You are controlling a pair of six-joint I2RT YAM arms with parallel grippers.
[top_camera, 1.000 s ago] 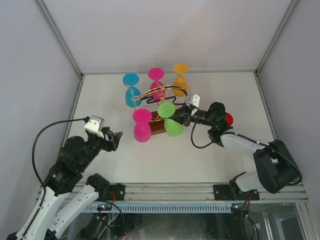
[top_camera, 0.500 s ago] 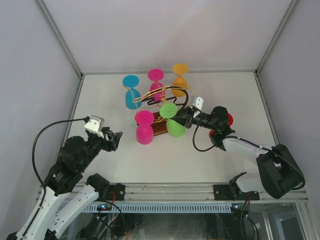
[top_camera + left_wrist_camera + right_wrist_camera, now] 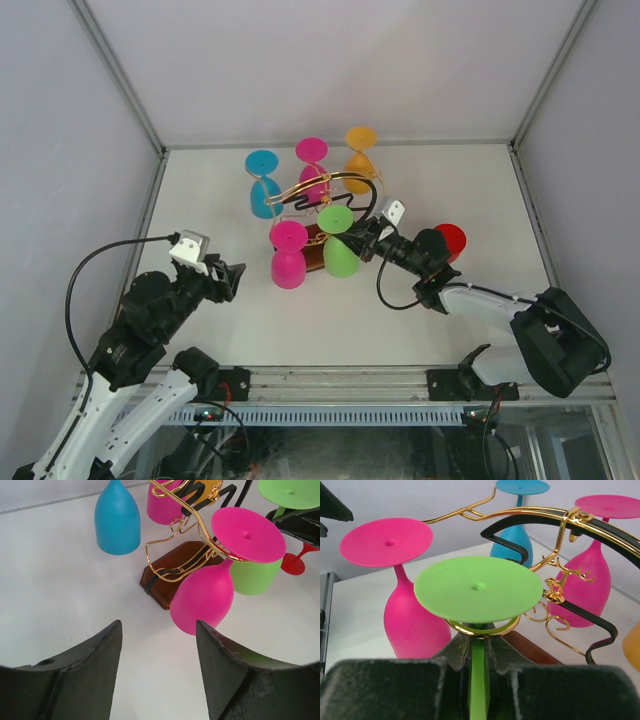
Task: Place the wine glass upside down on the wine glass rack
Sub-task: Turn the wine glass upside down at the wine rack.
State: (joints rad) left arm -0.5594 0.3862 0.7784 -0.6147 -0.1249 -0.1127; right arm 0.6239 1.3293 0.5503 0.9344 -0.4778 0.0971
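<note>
My right gripper shifts away from the near pink glass next, to seat the green foot over the gold ring (image 3: pixel 334 231) (image 3: pixel 483 628) before it releases the stem.
The wine glass rack (image 3: pixel 318 190) is a gold wire stand with a black curved band on a dark brown wooden base (image 3: pixel 172 575). Pink, blue and orange glasses hang on it upside down. My right gripper (image 3: pixel 362 243) is shut on the stem of a green wine glass (image 3: pixel 338 255), upside down, its foot (image 3: pixel 478 588) resting over a gold ring (image 3: pixel 482 628) of the rack. My left gripper (image 3: pixel 232 278) is open and empty, left of the rack, its fingers (image 3: pixel 95 675) above bare table. A red wine glass (image 3: pixel 450 240) stands on the table to the right.
White enclosure walls ring the table. A pink glass (image 3: pixel 205 597) hangs at the rack's near-left arm, close to the green one. The red glass sits just behind my right arm (image 3: pixel 480 295).
My right gripper has turned a little with the green glass, staying at the rack's front ring. The red glass is more exposed. The left arm has not moved.
</note>
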